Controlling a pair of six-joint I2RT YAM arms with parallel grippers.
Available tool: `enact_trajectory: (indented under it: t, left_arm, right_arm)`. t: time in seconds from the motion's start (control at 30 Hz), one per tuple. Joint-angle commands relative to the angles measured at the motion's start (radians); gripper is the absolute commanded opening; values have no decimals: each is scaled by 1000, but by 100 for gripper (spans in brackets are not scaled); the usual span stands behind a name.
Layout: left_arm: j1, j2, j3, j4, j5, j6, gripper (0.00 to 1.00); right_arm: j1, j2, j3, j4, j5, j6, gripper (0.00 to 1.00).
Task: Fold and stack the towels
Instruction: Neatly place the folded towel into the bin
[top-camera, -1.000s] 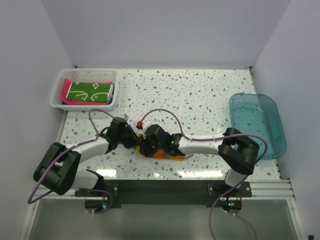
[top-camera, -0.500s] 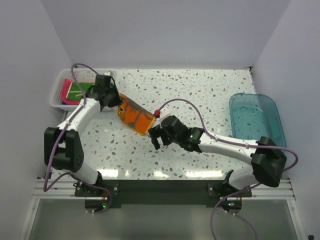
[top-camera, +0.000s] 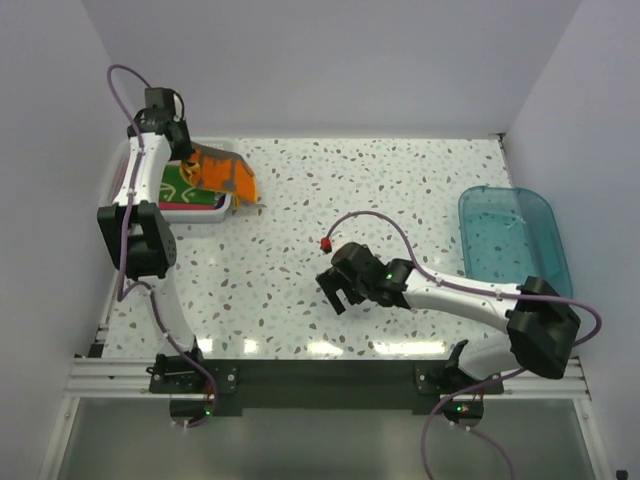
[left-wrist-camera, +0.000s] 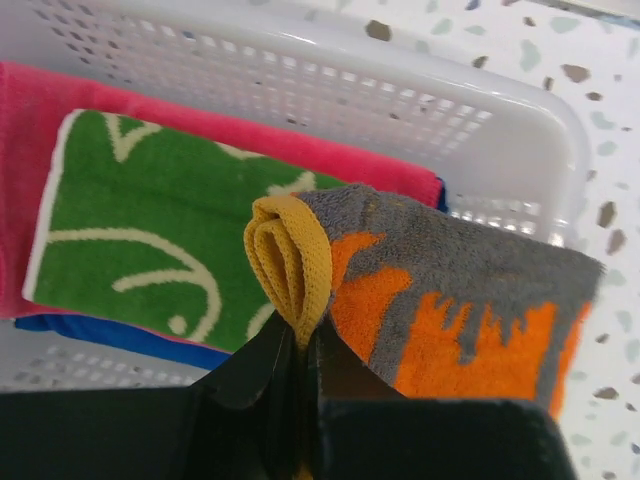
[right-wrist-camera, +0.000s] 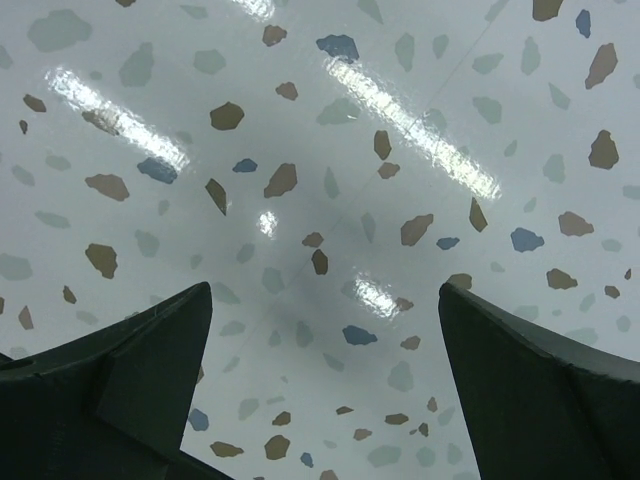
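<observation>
My left gripper will next move the grey and orange towel toward the green towel's white edge (left-wrist-camera: 50, 208), then lower the towel into the basket.
My left gripper (top-camera: 192, 165) (left-wrist-camera: 300, 345) is shut on the folded grey and orange towel (top-camera: 226, 175) (left-wrist-camera: 470, 300), pinching its yellow trim. The towel hangs over the right edge of the white basket (top-camera: 122, 178) (left-wrist-camera: 500, 150). Inside the basket lie folded towels: the green patterned one (top-camera: 185, 185) (left-wrist-camera: 150, 230) on top, a pink one (left-wrist-camera: 40, 110) under it and a blue one (left-wrist-camera: 110, 338) at the bottom. My right gripper (top-camera: 341, 288) (right-wrist-camera: 325, 330) hangs open over bare tabletop in the middle, with nothing between its fingers.
A clear blue plastic tub (top-camera: 510, 245) stands at the table's right edge. White walls close in the table at the back and both sides. The speckled tabletop (top-camera: 380, 190) stretches between basket and tub.
My left arm has carried the grey and orange towel from the table's middle up and left to the basket. My right gripper has let go of it, opened wide and stayed mid-table.
</observation>
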Motion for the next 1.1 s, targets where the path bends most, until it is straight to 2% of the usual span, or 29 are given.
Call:
enact_trajectory:
  t: [0.0, 0.17, 0.43, 0.7, 0.9, 0.93, 0.97, 1.0, 1.03, 1.07]
  left_arm:
    - [34, 82, 139, -88, -81, 126, 0]
    - [68, 136, 185, -59, -59, 206, 0]
    - [80, 159, 214, -30, -145, 286, 0]
    - [89, 201, 222, -22, -294, 347, 0]
    - [91, 250, 208, 12, -406, 378, 5]
    - [92, 256, 199, 34, -420, 378, 8]
    - [92, 265, 191, 45, -437, 381, 15]
    - [92, 270, 187, 54, -447, 381, 25]
    - [92, 274, 175, 73, -464, 376, 47]
    - [91, 282, 171, 76, -501, 372, 55]
  right_arm:
    - [-20, 14, 62, -74, 19, -58, 99]
    - [-40, 59, 122, -117, 22, -98, 99]
    - [-54, 129, 177, -154, 8, -101, 99]
    - [-56, 146, 191, -181, 31, -99, 99]
    - [-57, 155, 208, -204, 44, -95, 99]
    - [-59, 152, 206, -206, 47, -93, 99]
    - [-57, 149, 205, -207, 48, -91, 99]
    - [-59, 149, 200, -211, 47, -90, 98]
    - [-57, 148, 200, -212, 48, -87, 99]
    - [-57, 148, 202, -217, 47, -85, 99]
